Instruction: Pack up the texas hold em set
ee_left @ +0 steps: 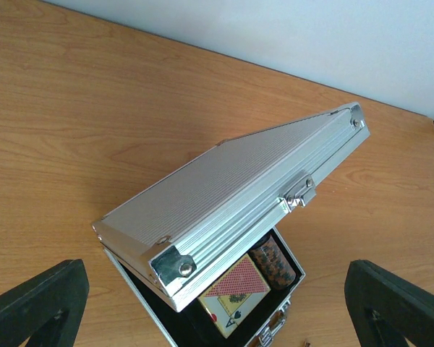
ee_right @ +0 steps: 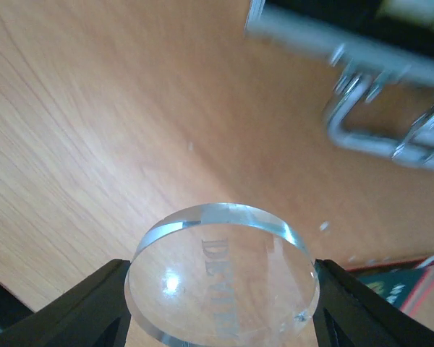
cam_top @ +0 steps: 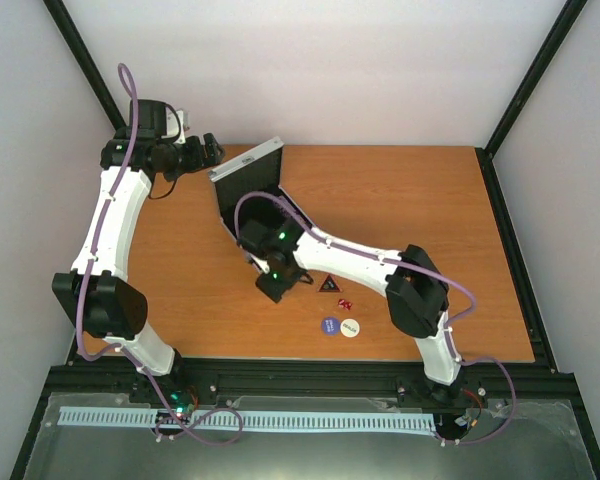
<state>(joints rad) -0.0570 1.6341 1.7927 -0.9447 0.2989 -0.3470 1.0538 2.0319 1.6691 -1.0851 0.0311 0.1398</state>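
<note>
My right gripper lifts outward past the card box [ee_left: 235,293] next, as the lid stands raised, then comes down to release the disc in the black lining beyond.
The silver case [cam_top: 248,160] of the texas hold em set stands at the back left with its lid half raised. In the left wrist view, below the lid [ee_left: 231,188], a pink-orange card box [ee_left: 235,293] and a dark chip stack [ee_left: 275,262] lie in the black lining. My left gripper [cam_top: 208,150] hangs open behind the lid, with nothing between its fingers [ee_left: 36,307]. My right gripper [cam_top: 276,285] is shut on a clear disc [ee_right: 220,278], held just above the table in front of the case's handle [ee_right: 376,123].
A black triangle [cam_top: 328,285], red dice [cam_top: 344,304], a blue disc [cam_top: 330,326] and a white disc [cam_top: 351,327] lie on the table right of my right gripper. Black frame posts stand at the back corners.
</note>
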